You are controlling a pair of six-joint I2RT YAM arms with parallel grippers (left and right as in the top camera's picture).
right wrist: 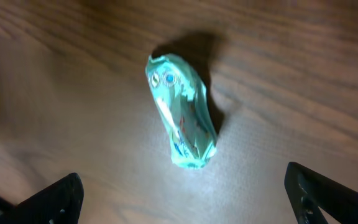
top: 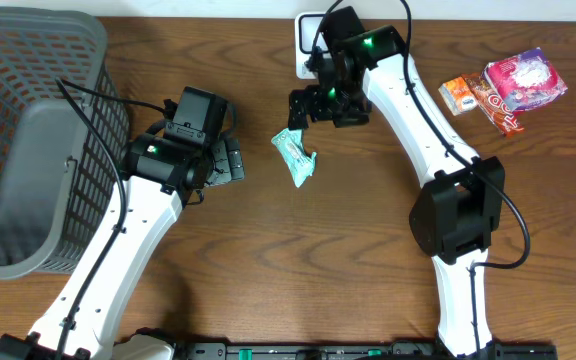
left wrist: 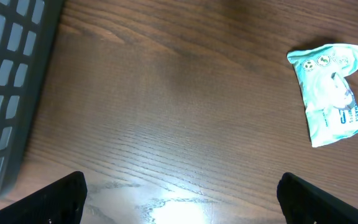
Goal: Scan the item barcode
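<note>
The packet lies on the tabletop, clear of my open fingers. I will next move my right gripper back and down onto the packet's crumpled middle [top: 296,158] [right wrist: 184,115] to close there.
The item is a crumpled teal-and-white packet [top: 295,155] lying on the wooden table between the two arms. In the left wrist view the packet [left wrist: 333,93] sits at the far right, well off to the side of my open left gripper [left wrist: 182,202], which holds nothing. My left gripper [top: 230,160] hovers just left of the packet in the overhead view. In the right wrist view the packet [right wrist: 182,112] lies ahead of my open right gripper [right wrist: 185,199], centred between the fingers and apart from them. My right gripper [top: 301,112] is just behind the packet. No barcode is readable.
A dark mesh basket [top: 28,60] with a grey liner fills the left side; its wall [left wrist: 11,74] shows in the left wrist view. Several snack packs [top: 508,85] lie at the back right. A white flat object [top: 308,35] sits partly under the right arm.
</note>
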